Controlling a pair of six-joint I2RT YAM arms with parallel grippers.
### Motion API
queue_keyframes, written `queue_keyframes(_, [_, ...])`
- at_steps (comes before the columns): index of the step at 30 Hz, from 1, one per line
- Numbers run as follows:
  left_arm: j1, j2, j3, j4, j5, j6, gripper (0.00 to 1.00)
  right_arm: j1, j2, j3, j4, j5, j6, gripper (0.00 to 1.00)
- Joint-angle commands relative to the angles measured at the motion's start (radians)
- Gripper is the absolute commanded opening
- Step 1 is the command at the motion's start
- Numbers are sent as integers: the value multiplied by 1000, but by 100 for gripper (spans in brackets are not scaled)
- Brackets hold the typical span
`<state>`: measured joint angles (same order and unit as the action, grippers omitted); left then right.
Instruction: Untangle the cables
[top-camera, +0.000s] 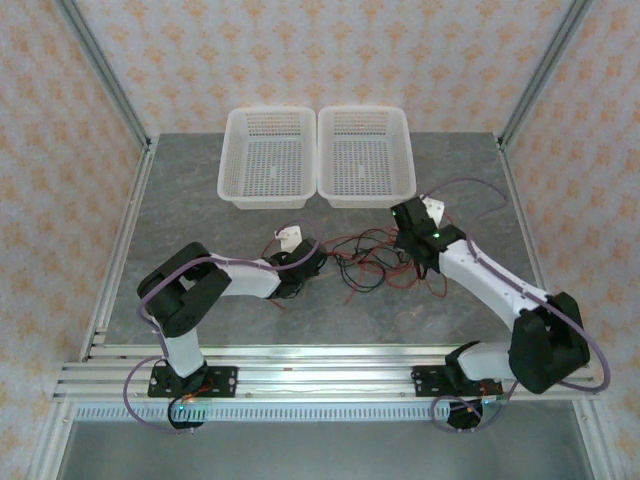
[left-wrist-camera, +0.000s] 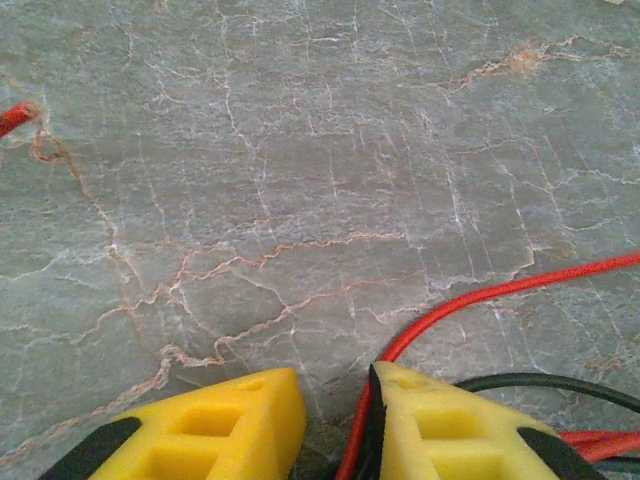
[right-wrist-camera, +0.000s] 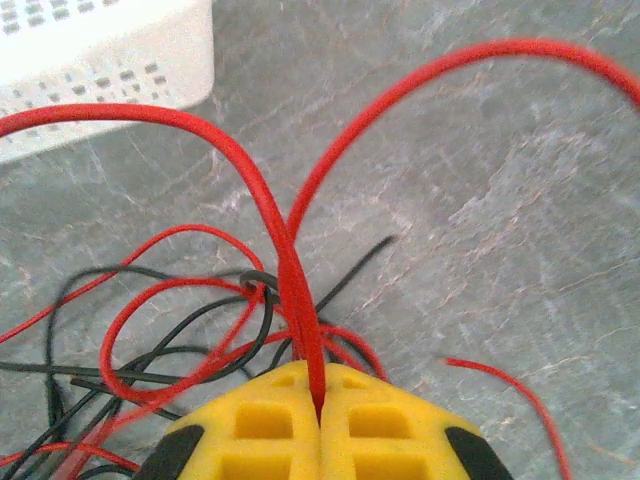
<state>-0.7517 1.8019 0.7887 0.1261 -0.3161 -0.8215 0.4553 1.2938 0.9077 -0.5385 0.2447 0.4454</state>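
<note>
Red and black wires cross in the knot (right-wrist-camera: 180, 330), so my right gripper will next pull away from my left gripper toward bare tabletop and release the red cable.
The cables (top-camera: 368, 256) lie as a tangle of thin red and black wires on the grey marbled table, between my two grippers. My left gripper (top-camera: 311, 262) is at the tangle's left end. In the left wrist view it (left-wrist-camera: 337, 388) stands narrowly open, low over the table, and a red cable (left-wrist-camera: 480, 297) runs into the gap along the inner face of the right finger (left-wrist-camera: 440, 420). A black cable (left-wrist-camera: 545, 380) passes behind that finger. My right gripper (top-camera: 410, 250) is at the tangle's right end. In the right wrist view it (right-wrist-camera: 320, 388) is shut on a red cable (right-wrist-camera: 272, 215), whose two strands arch up out of the jaws above the knot (right-wrist-camera: 180, 330).
Two white mesh baskets (top-camera: 228, 160) (top-camera: 408, 150) stand side by side at the back of the table; a corner of one (right-wrist-camera: 100, 60) shows in the right wrist view. A loose red end (left-wrist-camera: 12, 117) lies to the left. Metal frame posts stand at the table's sides.
</note>
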Motion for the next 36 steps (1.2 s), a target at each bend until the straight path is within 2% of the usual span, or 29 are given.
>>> queue_keyframes(1, [81, 100, -122, -329, -55, -19, 30, -24, -40, 55, -92, 109, -33, 0])
queue_keyframes(6, [84, 80, -138, -334, -60, -35, 30, -71, -32, 95, -147, 208, -15, 0])
queue_keyframes(10, [86, 64, -147, -338, -64, -44, 30, -136, -66, 28, -67, 219, 60, 1])
queue_keyframes(15, [89, 51, -153, -342, -68, -48, 30, -227, -70, -71, 22, 237, 125, 8])
queue_keyframes(16, [90, 50, -153, -342, -69, -50, 30, -241, -70, -91, 39, 236, 130, 11])
queue_keyframes(21, [94, 54, -155, -344, -72, -54, 30, -296, -40, -134, 79, 153, 125, 38])
queue_keyframes(24, [94, 53, -157, -346, -73, -56, 30, -294, -40, -117, 57, 78, 101, 50])
queue_keyframes(27, [94, 47, -153, -354, -77, -57, 30, -275, -79, -94, 31, -25, 59, 52])
queue_keyframes(32, [94, 31, -139, -370, -85, -54, 30, -116, -108, -44, 6, -157, 28, 62])
queue_keyframes(36, [94, 24, -132, -376, -86, -54, 30, -58, -50, -31, 34, -194, 6, 64])
